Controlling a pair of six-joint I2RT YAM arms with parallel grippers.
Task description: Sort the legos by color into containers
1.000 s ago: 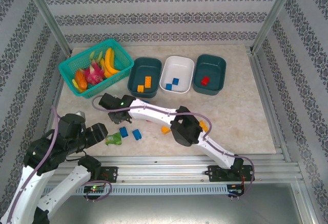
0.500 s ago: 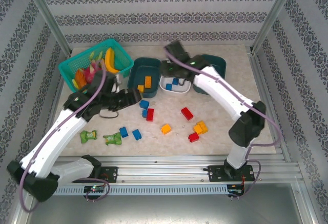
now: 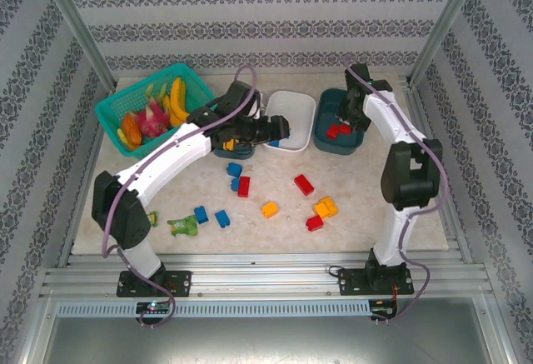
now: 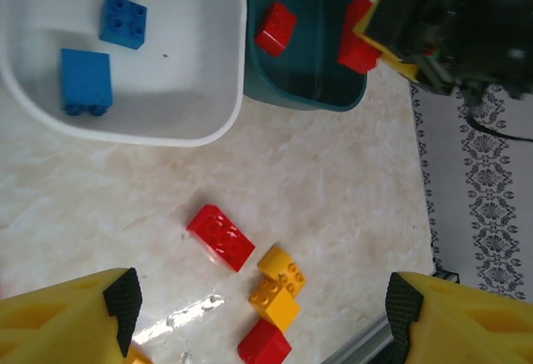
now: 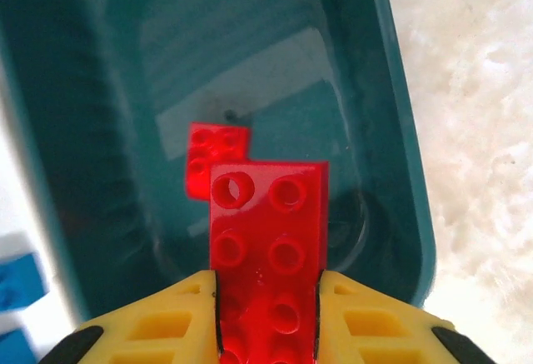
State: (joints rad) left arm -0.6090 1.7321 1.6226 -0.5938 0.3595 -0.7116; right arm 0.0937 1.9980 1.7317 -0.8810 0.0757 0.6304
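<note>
My right gripper lowers the long red brick beside the small red brick already on the dark teal tub's bottom next and releases, as that bottom lies below.
My right gripper (image 5: 266, 279) is shut on a long red brick (image 5: 266, 231) and hangs over the right dark teal tub (image 5: 408, 197), where a small red brick (image 5: 215, 152) lies. From above, that right gripper (image 3: 343, 121) is inside this tub's (image 3: 360, 137) outline. My left gripper (image 3: 279, 128) hovers open at the near edge of the white tub (image 3: 293, 96), which holds two blue bricks (image 4: 86, 81). Between its fingers (image 4: 125, 297) the table shows a red brick (image 4: 220, 236), yellow bricks (image 4: 281, 285) and another red one (image 4: 265, 346). The left teal tub (image 3: 215, 142) holds orange bricks.
Loose bricks lie mid-table: blue (image 3: 234, 169), red (image 3: 243, 186), red (image 3: 304, 184), orange (image 3: 269, 209) and two blue (image 3: 211, 216). Green packets (image 3: 185, 226) lie near the front left. A bright teal mesh basket (image 3: 112, 118) with toy fruit stands at the back left.
The right gripper moved right from over the left part of the table to over the right teal tub. The left arm swung forward and right, from near the loose bricks to the white tub's near edge.
</note>
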